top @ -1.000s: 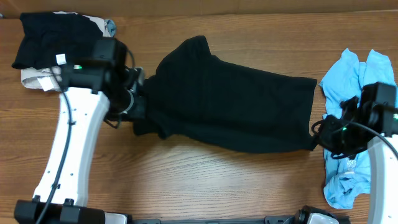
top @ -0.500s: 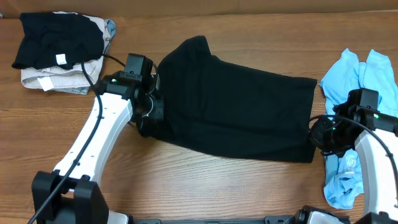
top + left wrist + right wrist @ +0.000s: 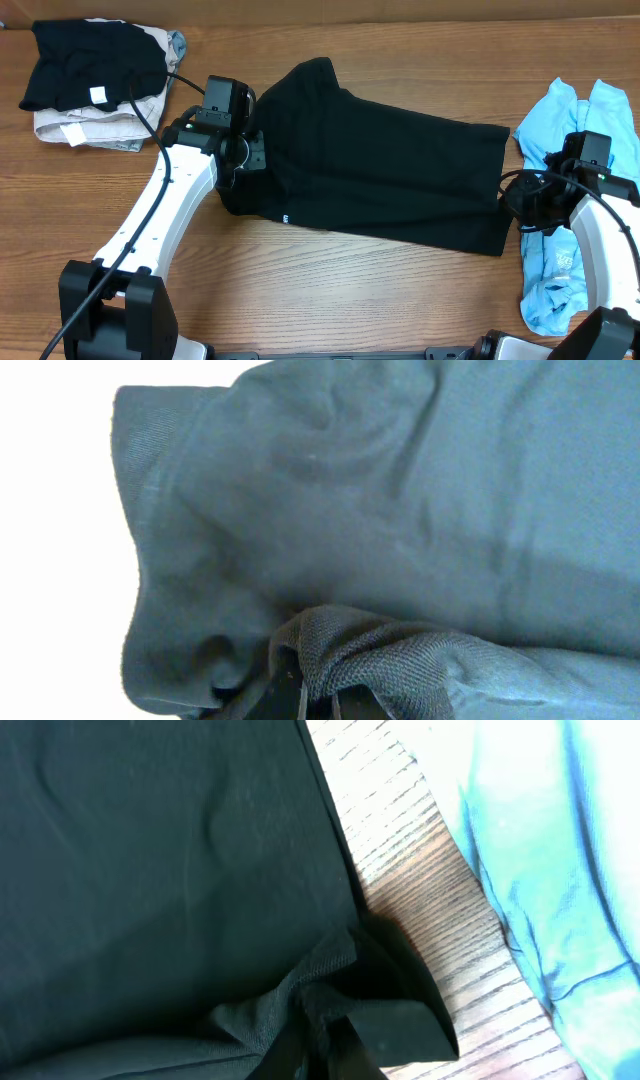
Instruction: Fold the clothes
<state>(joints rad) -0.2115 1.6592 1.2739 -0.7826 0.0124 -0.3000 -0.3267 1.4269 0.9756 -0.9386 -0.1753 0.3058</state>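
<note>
My left gripper should next lower the bunched fold onto the shirt's black cloth [image 3: 262,184] [image 3: 262,592] just below and let go, as the fold's edge is already over the shirt.
A black shirt [image 3: 375,175] lies spread across the middle of the wooden table. My left gripper [image 3: 243,160] is shut on the shirt's left edge; in the left wrist view a bunched fold of black fabric [image 3: 380,650] sits in the jaws [image 3: 318,705]. My right gripper [image 3: 512,198] is shut on the shirt's right edge; in the right wrist view the black cloth [image 3: 150,870] is pinched and puckered at the jaws [image 3: 315,1040], with bare wood beside it.
A crumpled light blue garment [image 3: 565,190] lies at the right edge, under my right arm, also in the right wrist view [image 3: 560,870]. A stack of folded clothes [image 3: 95,80], black over beige, sits at the back left.
Both grippers have lowered the held cloth towards the table. The left gripper moved right and farther back; the shirt now has a small white label showing at its near edge.
</note>
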